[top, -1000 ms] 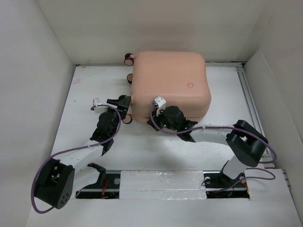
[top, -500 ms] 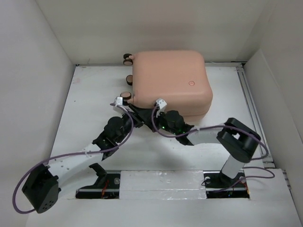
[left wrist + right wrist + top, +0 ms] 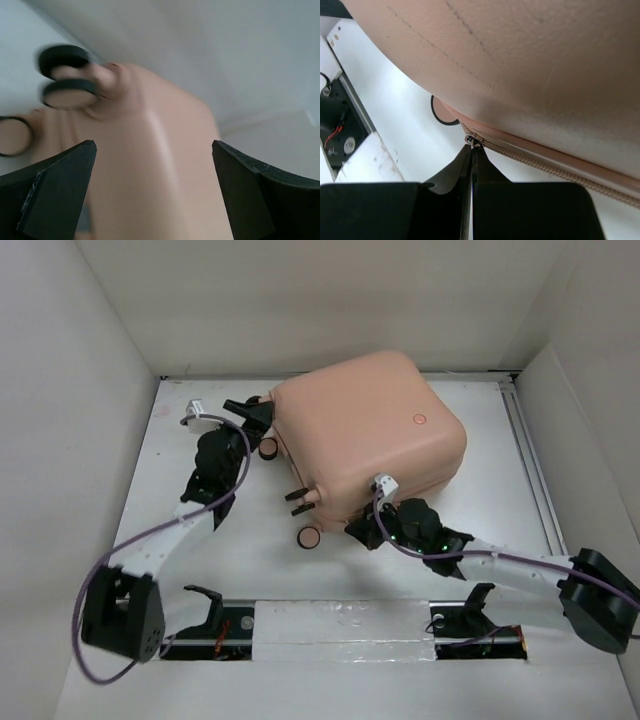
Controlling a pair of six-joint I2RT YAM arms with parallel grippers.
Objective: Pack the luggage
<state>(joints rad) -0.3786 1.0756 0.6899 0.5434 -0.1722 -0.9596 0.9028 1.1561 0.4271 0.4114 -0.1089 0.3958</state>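
Note:
My left gripper shifts left in the wrist view next, onto the black-rimmed wheels at the luggage's far corner, because its open fingers face only pink shell.
The luggage (image 3: pixel 370 430), a pale salmon-pink hard-shell suitcase, lies closed and turned at an angle on the white table. Its wheels (image 3: pixel 310 537) point left and toward the front. My right gripper (image 3: pixel 355 530) sits at its near edge, shut on the small metal zipper pull (image 3: pixel 473 140) at the end of the zipper track (image 3: pixel 545 167). My left gripper (image 3: pixel 254 414) is at the far left corner beside the upper wheels (image 3: pixel 67 92). It stands wide open, and the pink shell (image 3: pixel 160 180) fills the gap ahead, untouched by the fingers (image 3: pixel 60 185).
White enclosure walls (image 3: pixel 80 390) close in on the left, back and right. A metal rail (image 3: pixel 525 450) runs along the table's right side. The arm bases and black mounts (image 3: pixel 210 615) line the near edge.
The luggage has swung round, its wheel side now toward the front left. My left gripper went from the near-left corner to the far-left corner and opened. The right gripper pulled back and to the right, still shut.

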